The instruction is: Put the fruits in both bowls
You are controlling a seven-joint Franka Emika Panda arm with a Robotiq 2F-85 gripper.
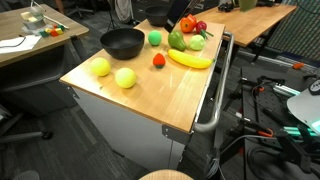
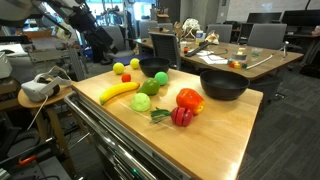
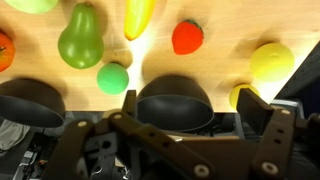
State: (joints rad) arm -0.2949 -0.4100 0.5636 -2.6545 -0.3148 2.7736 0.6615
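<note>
The loose yellow-green ball farther from the smaller bowl lies up and to my gripper's right in the wrist view, so my gripper moves there next.
Two black bowls stand on the wooden table [image 2: 235, 125]: the smaller bowl [image 2: 153, 68] [image 1: 122, 42] [image 3: 173, 100] and the wider bowl [image 2: 222, 84] [image 3: 30, 100]. The fruits lie loose on the tabletop beside them: two yellow-green balls [image 1: 100, 67] [image 1: 125, 77] [image 3: 272, 62], a banana [image 1: 190, 59] [image 2: 118, 91], a green pear [image 3: 80, 38], a green ball [image 3: 113, 77], a small red piece [image 3: 186, 36] and orange-red pieces [image 2: 190, 100]. Both bowls look empty. My gripper [image 3: 196, 120] hovers high to the side of the bowls, open, with nothing between its fingers.
The table is a cart with a metal handle [image 1: 213, 100] on one end. Desks with clutter [image 2: 205, 45] and office chairs stand behind it. A headset [image 2: 38, 88] rests on a stool beside the cart. Cables lie on the floor [image 1: 265, 110].
</note>
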